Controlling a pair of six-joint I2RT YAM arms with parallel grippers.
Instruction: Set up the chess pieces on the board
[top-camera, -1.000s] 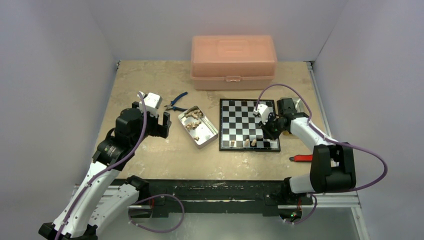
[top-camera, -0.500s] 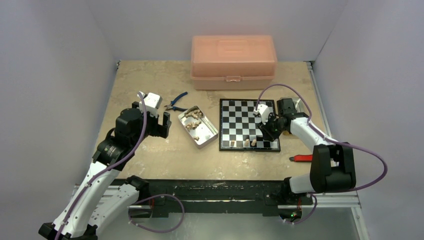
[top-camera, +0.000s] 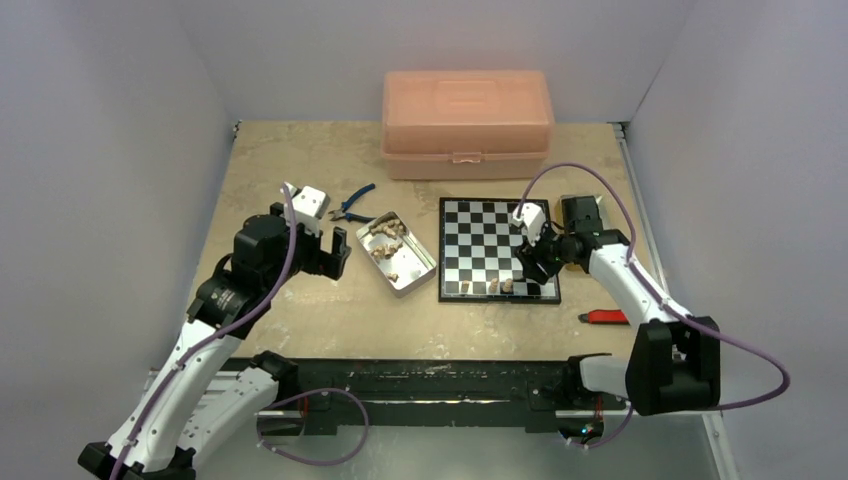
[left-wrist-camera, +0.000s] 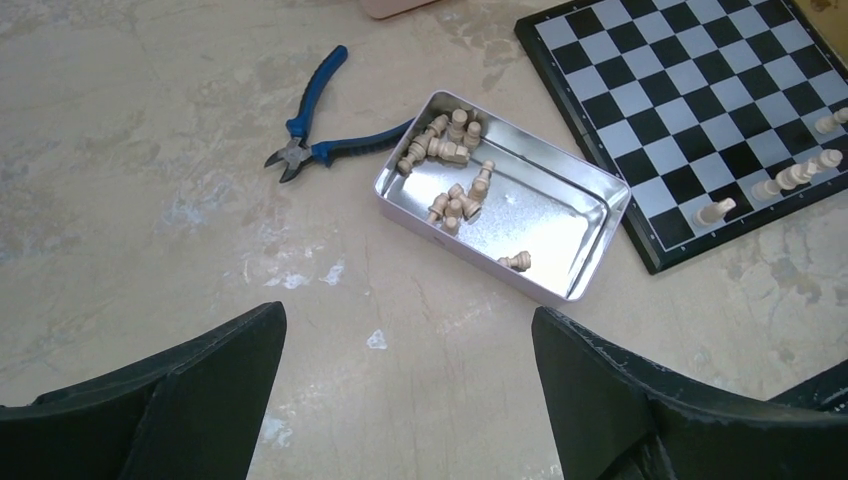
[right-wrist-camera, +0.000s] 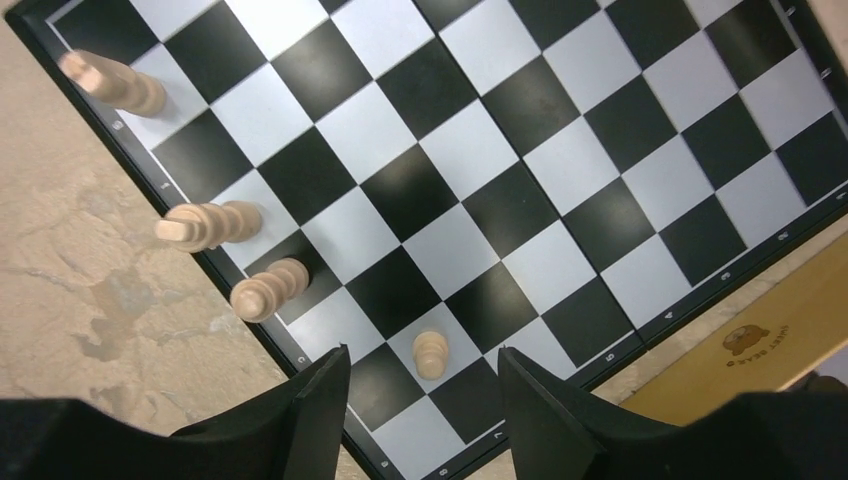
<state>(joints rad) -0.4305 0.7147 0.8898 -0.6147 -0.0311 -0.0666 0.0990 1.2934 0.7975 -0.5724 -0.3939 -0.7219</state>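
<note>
Most of the board's squares are still empty, so the left gripper should next come down over the tin and onto the nearest piece of its middle cluster (top-camera: 378, 253) (left-wrist-camera: 451, 223).
The board (top-camera: 482, 232) lies right of centre, and three tan chess pieces (top-camera: 493, 286) stand along its near edge. My right gripper (top-camera: 527, 268) hovers over the board's near right corner, open. In the right wrist view a small tan pawn (right-wrist-camera: 431, 354) stands on a white square between the spread fingers (right-wrist-camera: 310, 410) of that gripper (right-wrist-camera: 422, 352), touching neither. Three taller pieces (right-wrist-camera: 208, 224) line the board's (right-wrist-camera: 480, 150) edge. My left gripper (top-camera: 333, 262) is open and empty over bare table, short of the metal tin (left-wrist-camera: 470, 252) that holds several loose tan pieces (left-wrist-camera: 450, 140).
Blue-handled pliers (top-camera: 352, 205) lie left of the tin (top-camera: 421, 265). A large pink plastic box (top-camera: 466, 122) stands behind the board. A red-handled tool (top-camera: 605, 316) rests at the near right. A tan box edge (right-wrist-camera: 760, 340) borders the board.
My right gripper has opened, let go of the pawn on the board and risen slightly. The left gripper has stayed open and shifted slightly right.
</note>
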